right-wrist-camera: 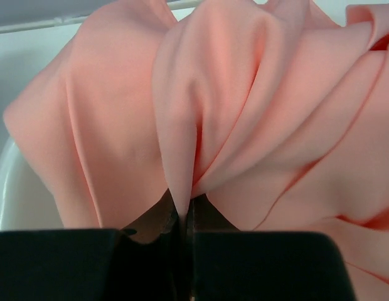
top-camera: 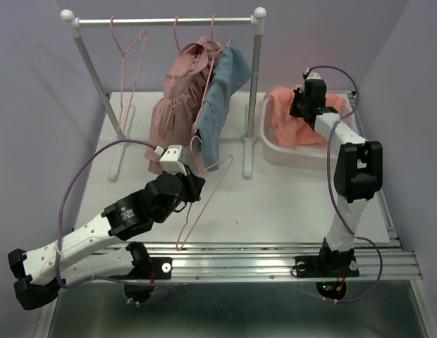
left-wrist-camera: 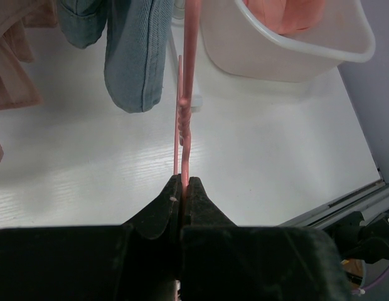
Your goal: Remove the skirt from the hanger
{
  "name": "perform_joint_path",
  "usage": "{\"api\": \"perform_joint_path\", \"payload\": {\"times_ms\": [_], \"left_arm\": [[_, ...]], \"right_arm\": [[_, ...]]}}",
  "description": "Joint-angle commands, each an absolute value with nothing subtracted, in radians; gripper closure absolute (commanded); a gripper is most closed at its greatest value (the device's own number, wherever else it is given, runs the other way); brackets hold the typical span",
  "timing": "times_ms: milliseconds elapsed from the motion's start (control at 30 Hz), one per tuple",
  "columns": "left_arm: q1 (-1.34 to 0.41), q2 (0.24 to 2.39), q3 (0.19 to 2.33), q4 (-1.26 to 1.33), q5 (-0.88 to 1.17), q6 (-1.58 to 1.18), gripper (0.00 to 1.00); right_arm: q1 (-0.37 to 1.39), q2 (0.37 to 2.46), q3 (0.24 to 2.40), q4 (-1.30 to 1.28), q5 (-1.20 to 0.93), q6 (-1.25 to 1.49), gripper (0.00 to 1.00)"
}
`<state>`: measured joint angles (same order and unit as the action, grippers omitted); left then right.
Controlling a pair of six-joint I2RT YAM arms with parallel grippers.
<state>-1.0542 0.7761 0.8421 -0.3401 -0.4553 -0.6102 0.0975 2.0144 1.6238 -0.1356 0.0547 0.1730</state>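
The right gripper lifts the skirt's fold up next, then lowers it inside the white basket and releases it, because the peach skirt spills over the basket's far rim.
The peach skirt lies bunched in the white basket at the right of the table. My right gripper reaches down into it. In the right wrist view this gripper is shut on a fold of the skirt. A bare pink wire hanger hangs over the table in front of the rack, with no garment on it. My left gripper is shut on the hanger, and the left wrist view shows its wire clamped between the jaws of that gripper.
A white clothes rack stands at the back. On it hang an empty pink hanger, a dusty pink garment and a blue denim garment. The rack's right post stands just left of the basket.
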Motion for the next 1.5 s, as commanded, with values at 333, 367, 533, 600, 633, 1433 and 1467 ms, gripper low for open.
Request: {"api": "perform_joint_path", "payload": {"times_ms": [333, 367, 533, 600, 633, 1433, 1467], "left_arm": [[-1.057, 0.736, 0.861, -0.262, -0.465, -0.595, 1.00], [-1.058, 0.736, 0.861, -0.262, -0.465, -0.595, 1.00], [-1.057, 0.733, 0.858, -0.258, -0.462, -0.591, 1.00], [-1.057, 0.735, 0.862, -0.256, -0.463, -0.589, 1.00], [-1.057, 0.733, 0.862, -0.256, -0.463, -0.586, 1.00], [-1.058, 0.801, 0.930, -0.233, -0.469, -0.565, 1.00], [-1.057, 0.802, 0.933, -0.232, -0.466, -0.565, 1.00]], "right_arm": [[0.092, 1.546, 1.648, 0.140, 0.017, 0.126, 0.99], [0.092, 1.528, 1.643, 0.137, 0.017, 0.123, 0.99], [0.092, 1.401, 1.521, 0.164, 0.041, 0.138, 0.99], [0.092, 1.376, 1.481, 0.167, 0.049, 0.143, 0.99], [0.092, 1.343, 1.456, 0.181, 0.067, 0.146, 0.99], [0.092, 1.598, 1.183, 0.255, 0.278, 0.160, 0.99], [0.092, 1.592, 1.180, 0.253, 0.273, 0.156, 0.99]]}}
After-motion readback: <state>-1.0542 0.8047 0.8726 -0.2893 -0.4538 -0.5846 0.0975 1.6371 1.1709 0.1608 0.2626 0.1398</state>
